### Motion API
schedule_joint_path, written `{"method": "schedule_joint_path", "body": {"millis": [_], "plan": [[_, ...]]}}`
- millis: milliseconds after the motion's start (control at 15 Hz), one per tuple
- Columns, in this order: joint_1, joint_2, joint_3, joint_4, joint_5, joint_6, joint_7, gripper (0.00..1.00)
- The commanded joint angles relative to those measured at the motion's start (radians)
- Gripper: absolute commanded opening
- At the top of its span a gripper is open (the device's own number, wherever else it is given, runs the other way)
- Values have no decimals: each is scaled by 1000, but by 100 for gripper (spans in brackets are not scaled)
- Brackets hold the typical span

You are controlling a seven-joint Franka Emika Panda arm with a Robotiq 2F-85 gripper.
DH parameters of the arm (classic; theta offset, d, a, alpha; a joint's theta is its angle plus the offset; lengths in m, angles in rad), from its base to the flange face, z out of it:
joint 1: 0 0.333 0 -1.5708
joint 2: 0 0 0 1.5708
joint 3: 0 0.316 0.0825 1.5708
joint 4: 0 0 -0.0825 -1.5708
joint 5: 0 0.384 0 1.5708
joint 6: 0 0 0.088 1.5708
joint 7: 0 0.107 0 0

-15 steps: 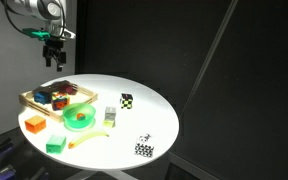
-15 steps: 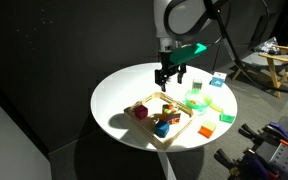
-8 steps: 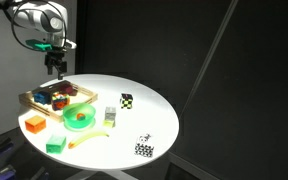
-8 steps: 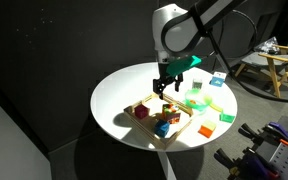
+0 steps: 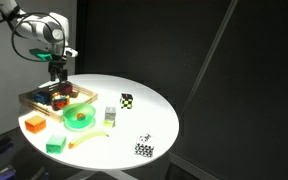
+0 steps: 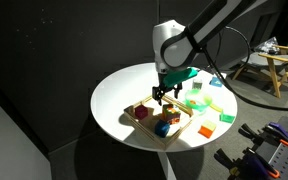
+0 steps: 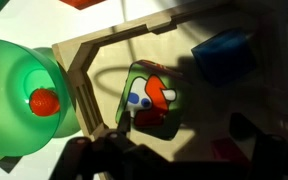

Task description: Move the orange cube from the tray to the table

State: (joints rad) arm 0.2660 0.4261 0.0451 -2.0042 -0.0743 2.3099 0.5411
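Observation:
The orange-red piece with green edges lies below my gripper's open fingers on the bottom of the tray, so my gripper will next lower them around it.
The light wood tray [image 5: 29, 97] [image 6: 136, 119] [image 7: 89, 52] sits on the round white table [image 5: 134, 122] [image 6: 119, 95] and holds several coloured pieces. The patterned cube [image 6: 168, 108] lies in the tray among them. In the wrist view an orange-red piece with white and green edges [image 7: 152, 96] lies on the tray floor just ahead of my fingers. My gripper [image 5: 59, 73] [image 6: 159, 94] [image 7: 169, 150] hangs low over the tray, open and empty.
A green bowl [image 5: 79, 117] [image 6: 197, 100] [image 7: 14, 100] with a red ball stands beside the tray. A blue block [image 7: 224, 55] lies in the tray. On the table are a larger orange block [image 5: 34, 124], a green block [image 5: 55, 145] and two checkered cubes [image 5: 126, 99] [image 5: 144, 148].
My gripper has come down and moved over the tray. It is still open and holds nothing. The objects have not moved.

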Motion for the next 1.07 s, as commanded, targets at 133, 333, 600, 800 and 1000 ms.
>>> {"method": "schedule_joint_path", "body": {"millis": [133, 333, 600, 800, 1000], "plan": [[20, 32, -36, -2, -15, 26, 90, 100], [19, 44, -45, -7, -12, 27, 115, 100], [21, 68, -52, -14, -15, 46, 141, 100], [25, 90, -55, -13, -16, 68, 139, 100], [31, 108, -60, -14, -18, 95, 136, 100]]}}
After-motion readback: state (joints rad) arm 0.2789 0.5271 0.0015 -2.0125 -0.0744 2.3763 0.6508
